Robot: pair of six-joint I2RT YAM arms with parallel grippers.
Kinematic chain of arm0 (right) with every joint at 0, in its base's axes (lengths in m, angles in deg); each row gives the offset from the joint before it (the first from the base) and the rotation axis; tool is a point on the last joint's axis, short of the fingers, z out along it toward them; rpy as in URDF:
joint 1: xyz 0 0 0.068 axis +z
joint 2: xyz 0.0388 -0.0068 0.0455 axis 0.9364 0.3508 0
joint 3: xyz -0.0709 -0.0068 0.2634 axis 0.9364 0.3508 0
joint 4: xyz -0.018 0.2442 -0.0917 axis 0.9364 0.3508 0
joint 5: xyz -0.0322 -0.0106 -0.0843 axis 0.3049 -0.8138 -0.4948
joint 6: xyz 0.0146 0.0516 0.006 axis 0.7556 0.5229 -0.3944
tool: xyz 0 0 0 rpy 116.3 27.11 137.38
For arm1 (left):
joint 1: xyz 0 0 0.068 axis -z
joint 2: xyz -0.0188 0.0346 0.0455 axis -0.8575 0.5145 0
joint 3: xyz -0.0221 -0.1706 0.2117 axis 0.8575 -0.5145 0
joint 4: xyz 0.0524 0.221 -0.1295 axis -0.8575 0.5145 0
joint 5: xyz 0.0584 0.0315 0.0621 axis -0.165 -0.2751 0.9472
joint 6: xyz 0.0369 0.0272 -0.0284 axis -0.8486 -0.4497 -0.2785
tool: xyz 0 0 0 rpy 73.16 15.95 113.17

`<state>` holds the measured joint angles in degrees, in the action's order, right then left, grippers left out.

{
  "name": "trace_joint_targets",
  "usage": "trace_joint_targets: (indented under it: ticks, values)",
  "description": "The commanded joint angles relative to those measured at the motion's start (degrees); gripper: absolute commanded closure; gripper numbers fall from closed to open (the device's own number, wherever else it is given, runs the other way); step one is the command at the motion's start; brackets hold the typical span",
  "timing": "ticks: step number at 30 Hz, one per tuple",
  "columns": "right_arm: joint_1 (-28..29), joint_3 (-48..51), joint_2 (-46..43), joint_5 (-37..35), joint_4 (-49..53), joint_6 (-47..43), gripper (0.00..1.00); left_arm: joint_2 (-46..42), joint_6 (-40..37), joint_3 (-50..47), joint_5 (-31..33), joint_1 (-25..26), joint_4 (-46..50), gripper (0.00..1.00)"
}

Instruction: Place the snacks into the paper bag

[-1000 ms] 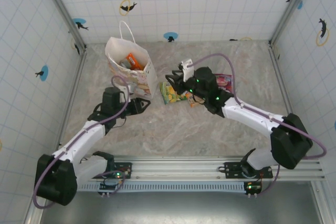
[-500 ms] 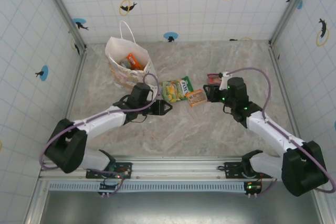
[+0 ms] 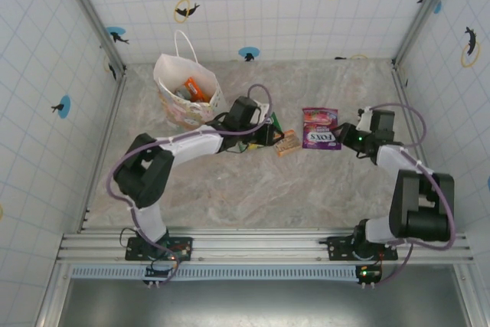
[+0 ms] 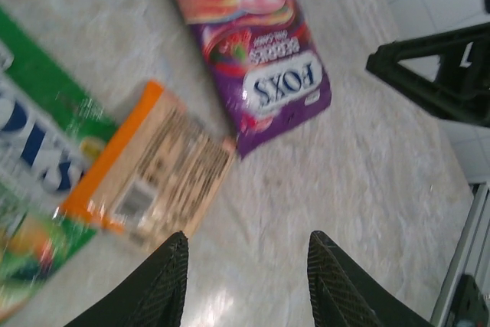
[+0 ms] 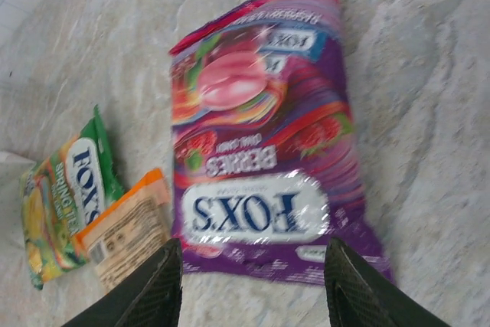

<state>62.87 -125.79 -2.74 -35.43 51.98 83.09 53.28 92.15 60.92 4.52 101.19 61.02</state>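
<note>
Next, my right gripper will lower slightly outward onto the purple packet's side edge away from the orange bar [image 3: 288,143], since bare marble leaves that edge of the packet clear.
The white paper bag [image 3: 186,105] stands upright at the back left, with an orange packet [image 3: 196,88] and other snacks inside. Three snacks lie on the table to its right: a green packet [image 4: 34,151], a small orange bar [image 3: 288,143] and a purple-pink Fox's packet [image 3: 320,129]. My left gripper [image 3: 269,134] hovers over the green packet, open, its tips just short of the orange bar [image 4: 153,181]. My right gripper [image 3: 348,140] is open just right of the purple packet [image 5: 260,135], nothing between its fingers.
Tiled walls with metal corner posts [image 3: 92,13] close in the table on three sides. The left forearm [image 3: 191,143] stretches along the front of the bag. Bare marble table [image 3: 253,197] lies in front of the packets.
My left arm has swung right from beside the bag to over the green packet. My right arm has pulled back to the right, uncovering the purple packet.
</note>
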Motion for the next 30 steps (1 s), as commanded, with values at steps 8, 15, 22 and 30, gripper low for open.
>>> trace_joint_targets:
  ticks: [8, 15, 22, 30]
  values:
    - [-3.9, -13.4, 17.0, 10.4, 0.7, -4.5, 0.49, 16.0, 6.4, 16.9, -5.0, 0.7, -7.7, 0.54]
    - [-3.9, -18.9, 23.9, 11.2, 2.1, -5.8, 0.49, 25.1, 10.9, 25.3, -4.7, 1.3, -8.5, 0.55]
    - [-3.5, -22.7, 28.8, 14.3, 5.3, -6.9, 0.51, 31.6, 12.0, 29.3, -4.1, 1.2, -8.2, 0.59]
    - [-2.8, -24.5, 31.8, 18.3, 8.3, -8.3, 0.51, 36.1, 12.6, 33.3, -4.0, 1.4, -7.4, 0.65]
